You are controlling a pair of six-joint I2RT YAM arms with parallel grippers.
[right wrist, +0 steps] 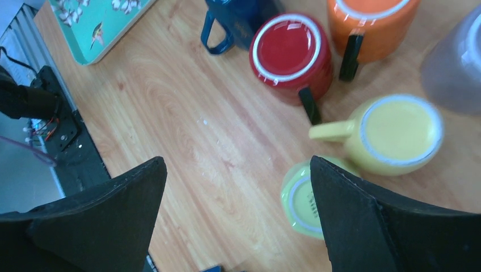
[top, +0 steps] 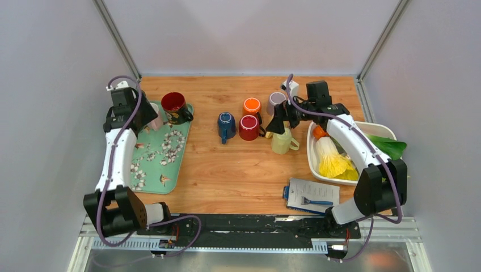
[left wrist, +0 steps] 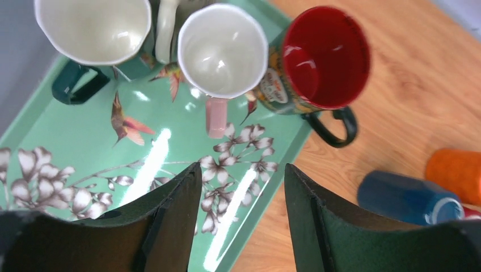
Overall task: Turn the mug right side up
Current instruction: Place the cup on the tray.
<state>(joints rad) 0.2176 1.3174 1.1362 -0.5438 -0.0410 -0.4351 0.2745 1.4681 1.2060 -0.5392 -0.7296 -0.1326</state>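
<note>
The light green mug's handle sticks out clear of the other mugs. My right gripper will move down and back next, turning as it goes, to get around it.
Several mugs stand upside down mid-table: red, orange, yellow and light green, with a blue mug and a grey one beside them. In the top view they show as red, orange, blue, grey and yellow. My right gripper is open and empty above the wood, its right finger over the light green mug. My left gripper is open and empty above the green tray.
On the tray stand upright mugs: a white-lined one with a dark green handle, a pink one and a red-lined one. A white bin with a yellow cabbage is at the right. A booklet lies near the front.
</note>
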